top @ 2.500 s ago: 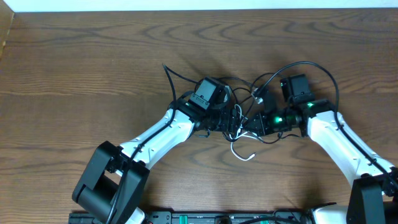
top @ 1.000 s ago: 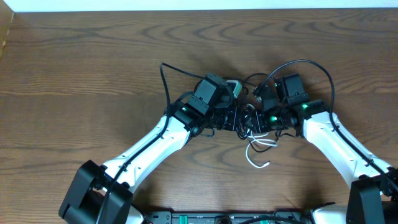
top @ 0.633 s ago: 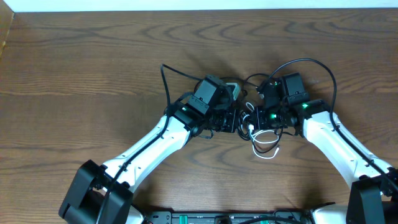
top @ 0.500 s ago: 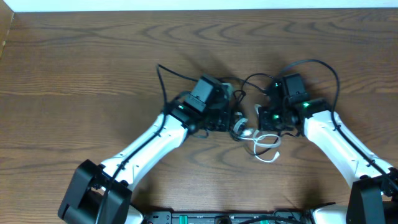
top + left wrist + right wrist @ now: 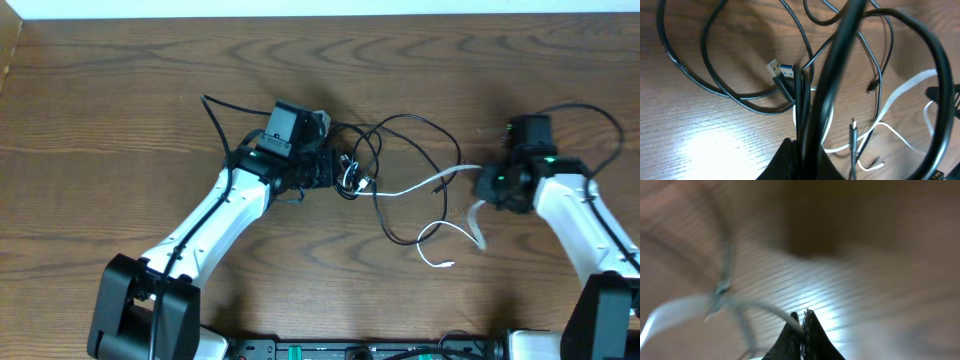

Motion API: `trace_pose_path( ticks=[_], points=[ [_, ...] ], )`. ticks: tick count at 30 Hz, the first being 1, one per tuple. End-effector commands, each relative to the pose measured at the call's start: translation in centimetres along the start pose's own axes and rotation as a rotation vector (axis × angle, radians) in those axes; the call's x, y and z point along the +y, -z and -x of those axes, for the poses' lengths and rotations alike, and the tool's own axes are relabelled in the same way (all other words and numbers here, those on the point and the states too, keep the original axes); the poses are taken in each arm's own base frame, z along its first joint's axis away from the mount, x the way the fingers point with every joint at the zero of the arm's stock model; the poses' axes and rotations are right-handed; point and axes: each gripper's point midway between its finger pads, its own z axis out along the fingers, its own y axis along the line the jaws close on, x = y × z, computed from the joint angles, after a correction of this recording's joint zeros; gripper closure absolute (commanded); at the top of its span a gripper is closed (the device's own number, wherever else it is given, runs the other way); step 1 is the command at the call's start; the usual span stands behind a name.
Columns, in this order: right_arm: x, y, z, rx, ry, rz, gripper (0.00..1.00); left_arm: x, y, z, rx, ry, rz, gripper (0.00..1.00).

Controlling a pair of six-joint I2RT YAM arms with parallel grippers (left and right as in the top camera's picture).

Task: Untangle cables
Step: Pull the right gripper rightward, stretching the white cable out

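Note:
The robot's left hand needs to raise the bunch of black cable up off the table and then let go of it over the loose black loops, because the white cable (image 5: 415, 187) still runs into its loops.
The black cable (image 5: 378, 205) lies in loose loops on the wooden table between the two arms. My left gripper (image 5: 335, 172) is shut on a bunch of its strands; in the left wrist view they run up out of the shut gripper (image 5: 801, 150) beside a silver-and-blue USB plug (image 5: 777, 68). The white cable (image 5: 415, 187) stretches from that bunch rightward to my right gripper (image 5: 487, 185), which is shut on it. Its free tail curls down to a small plug (image 5: 442, 265). The right wrist view is blurred; the gripper (image 5: 802, 316) pinches the white cable (image 5: 767, 309).
Thick black wires (image 5: 215, 115) (image 5: 590, 112) arch over each arm, one over the left wrist and one over the right wrist. A white wall edge (image 5: 320, 8) borders the table's far side. The arm bases (image 5: 350, 350) stand at the near edge.
The arms have pulled apart, the left one going left and the right one going right. The tight knot between them has opened into loose loops. The white cable now runs stretched between the grippers.

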Motion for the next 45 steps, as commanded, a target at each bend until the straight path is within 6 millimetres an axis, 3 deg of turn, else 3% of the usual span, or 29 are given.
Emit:
trace_pose_path(
  ticks=[1,12,17,21,23,28,31,35,39,42,45],
  points=[
    [-5.5,0.4,2.4,-0.089,-0.186,-0.168,0.99,-0.5,2.5,2.4,-0.083,-0.029,-0.034,0.93],
    [-14.9,1.9,4.8,-0.137,-0.501,-0.226,0.99,0.7,9.6,6.0,-0.296,0.007,-0.023,0.93],
    [-16.9,2.1,4.5,-0.134,-0.568,-0.233,0.99,0.3,11.2,6.4,-0.335,0.038,-0.049,0.93],
    [-16.5,2.0,4.9,-0.138,-0.579,-0.185,0.99,-2.2,11.2,6.0,-0.298,0.022,-0.179,0.92],
    [-17.3,2.2,4.9,-0.156,-0.605,-0.223,0.99,-2.5,11.3,5.9,-0.294,-0.014,-0.196,0.92],
    [-19.4,2.5,4.6,-0.171,-0.725,-0.252,0.99,0.8,12.3,7.2,-0.361,0.024,-0.082,0.93],
    [-19.2,2.4,4.6,-0.155,-0.764,-0.183,0.99,1.0,12.7,7.6,-0.375,0.044,-0.096,0.92],
    [-15.5,2.1,6.2,-0.148,-0.631,0.026,0.99,-4.8,12.5,5.9,-0.270,-0.056,-0.368,0.92],
    [-13.1,1.9,6.4,-0.129,-0.541,0.088,0.99,-7.1,11.2,4.2,-0.220,-0.143,-0.394,0.92],
    [-11.9,1.8,6.7,-0.139,-0.423,0.087,0.99,-6.3,10.0,4.4,-0.254,-0.161,-0.275,0.92],
    [-12.1,2.0,7.3,-0.169,-0.420,0.057,0.99,-2.8,9.3,5.6,-0.334,-0.187,-0.021,0.92]
  ],
)
